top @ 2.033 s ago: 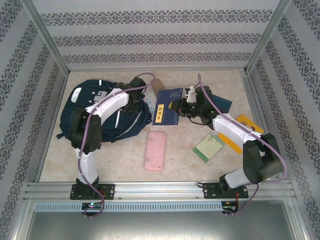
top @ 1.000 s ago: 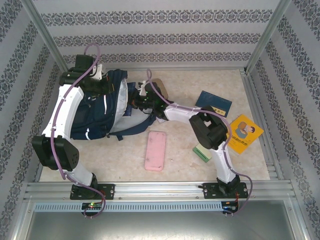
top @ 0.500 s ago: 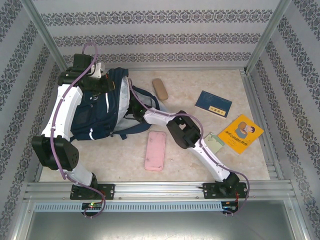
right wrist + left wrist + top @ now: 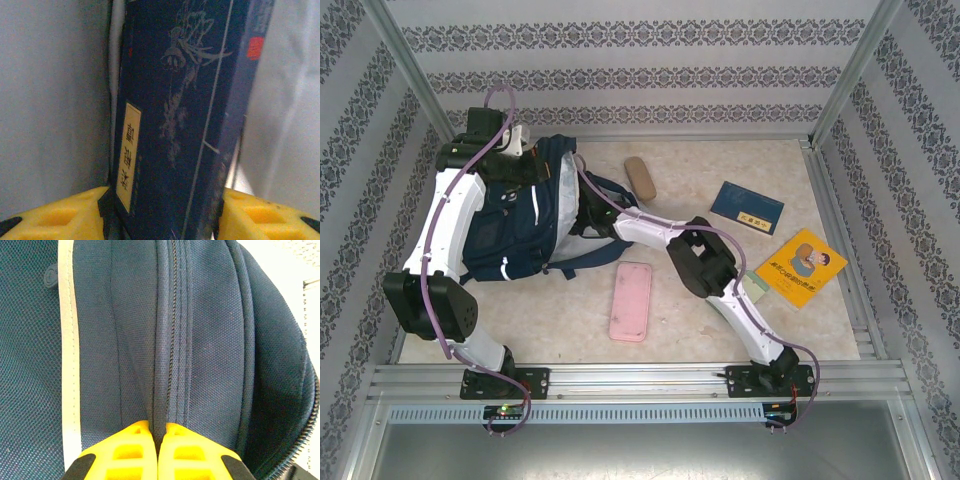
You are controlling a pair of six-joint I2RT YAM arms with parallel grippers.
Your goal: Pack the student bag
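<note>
My left gripper holds the raised fold above the bag's pale lower lining, so it needs to lower the fold toward that lining and let go of the fabric.
The student bag is a navy backpack lying at the back left, its mouth facing right. My left gripper is shut on a fold of the bag's fabric beside a zip, holding the top up; the yellow fingertips pinch the fold. My right gripper reaches into the bag's mouth. In the right wrist view its jaws stand wide apart, and a dark blue book with a cream label stands upright between the fingertips against the pale lining.
A pink pencil case lies in front of the bag. A tan oblong case sits at the back. A blue booklet, a yellow book and a green pad lie on the right, by the right arm.
The right arm has pushed the blue book into the bag's mouth, and its jaws have spread apart. The left gripper keeps the same hold on the bag.
</note>
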